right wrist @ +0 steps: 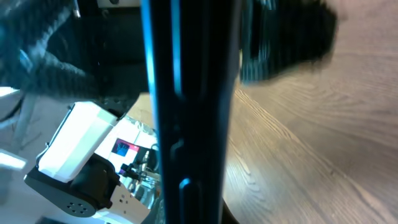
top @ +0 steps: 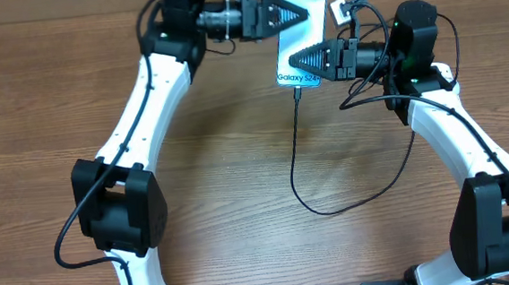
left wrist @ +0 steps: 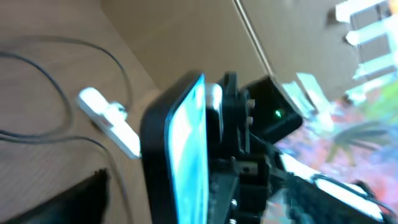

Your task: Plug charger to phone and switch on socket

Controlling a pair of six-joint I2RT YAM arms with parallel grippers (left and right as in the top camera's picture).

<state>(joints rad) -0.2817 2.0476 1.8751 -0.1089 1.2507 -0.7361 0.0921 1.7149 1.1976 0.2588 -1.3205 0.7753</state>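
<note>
The plugged-in phone comes down and back toward the base next, onto the bare wooden table below, and my right gripper releases it there.
The phone (top: 300, 13) is held up at the back of the table, screen upward, "Galaxy S24+" at its near end. My right gripper (top: 297, 65) comes in from the right and is shut on the phone's lower part. In the right wrist view the phone's dark edge (right wrist: 193, 93) fills the middle. My left gripper (top: 303, 15) reaches in from the left around the upper part, open. One dark finger (left wrist: 74, 199) stands well off the phone (left wrist: 180, 149). The charger (top: 295, 158) hangs from the phone's bottom edge. The socket (top: 340, 11) shows only as a small white piece.
The charger's black cable loops over the wooden table (top: 223, 207) toward my right arm (top: 452, 138). My left arm (top: 143, 96) crosses the left side. In the left wrist view thin cables (left wrist: 50, 134) lie by a white block (left wrist: 109, 118).
</note>
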